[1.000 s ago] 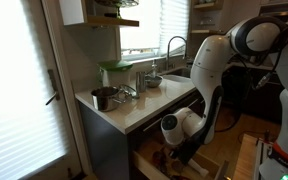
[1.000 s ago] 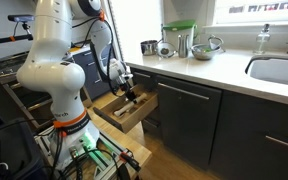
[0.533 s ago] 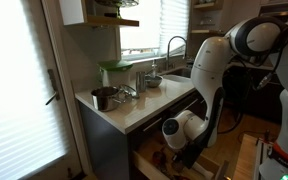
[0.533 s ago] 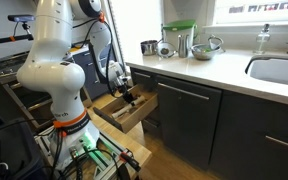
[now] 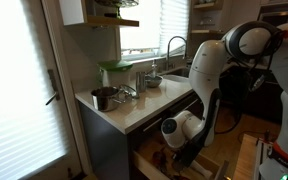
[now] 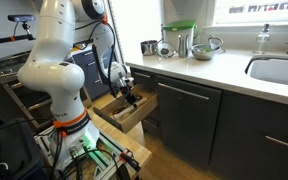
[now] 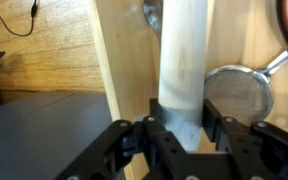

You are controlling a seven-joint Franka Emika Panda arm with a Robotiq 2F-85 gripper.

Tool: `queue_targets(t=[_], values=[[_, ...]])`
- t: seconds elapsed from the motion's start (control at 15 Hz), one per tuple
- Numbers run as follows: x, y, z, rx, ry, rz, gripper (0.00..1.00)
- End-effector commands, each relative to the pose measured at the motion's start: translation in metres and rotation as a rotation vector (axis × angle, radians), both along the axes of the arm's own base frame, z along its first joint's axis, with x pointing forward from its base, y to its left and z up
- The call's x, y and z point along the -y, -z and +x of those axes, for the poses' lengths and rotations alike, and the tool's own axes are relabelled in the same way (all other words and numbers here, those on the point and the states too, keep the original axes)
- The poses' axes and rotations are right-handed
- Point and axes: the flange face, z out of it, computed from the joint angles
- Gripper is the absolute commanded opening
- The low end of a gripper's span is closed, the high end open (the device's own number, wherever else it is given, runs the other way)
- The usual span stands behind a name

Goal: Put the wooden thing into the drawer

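Observation:
My gripper is above the open drawer (image 7: pixel 119 70) and will next lower to the free bottom between the drawer's side (image 7: pixel 152 75) and the strainer, and let go of the rolling pin there.
The wooden thing (image 7: pixel 182 60) is a pale, thick rolling pin seen lengthwise in the wrist view, running up from between my fingers. My gripper (image 7: pixel 182 135) is shut on its near end. Below it lies the open drawer (image 7: pixel 119 70) with a light wood interior and a divider strip. In both exterior views the gripper (image 6: pixel 131 97) reaches down into the pulled-out drawer (image 6: pixel 119 118), below the counter (image 5: pixel 144 105); the drawer also shows low in an exterior view (image 5: pixel 184 165). The wooden thing itself is plain to see there, under the gripper.
A round metal strainer (image 7: pixel 239 95) lies in the drawer right of the pin. A metal pot (image 5: pixel 103 97), green-lidded container (image 6: pixel 179 38), bowl (image 6: pixel 208 44) and sink (image 6: pixel 279 70) are on the counter. Dark cabinet fronts (image 6: pixel 189 120) flank the drawer.
Almost nothing has changed. The arm's upper links shifted slightly; the gripper stays down in the drawer with the wooden thing.

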Motion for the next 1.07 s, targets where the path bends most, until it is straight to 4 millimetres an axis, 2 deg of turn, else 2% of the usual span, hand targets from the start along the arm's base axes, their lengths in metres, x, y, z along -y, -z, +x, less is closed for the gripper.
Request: queue_targets(t=[0.0, 0.2, 0.73, 0.8, 0.87, 1.0], values=[[0.006, 0.008, 0.013, -0.01, -0.019, 0.005, 0.19], [0.006, 0.014, 0.02, -0.019, -0.029, 0.013, 0.19], [-0.005, 0.033, 0.018, -0.059, -0.061, 0.035, 0.19], [-0.005, 0.034, 0.017, -0.065, -0.059, 0.035, 0.69], [-0.005, 0.035, 0.017, -0.069, -0.057, 0.034, 0.69], [-0.005, 0.035, 0.017, -0.072, -0.058, 0.034, 0.83]])
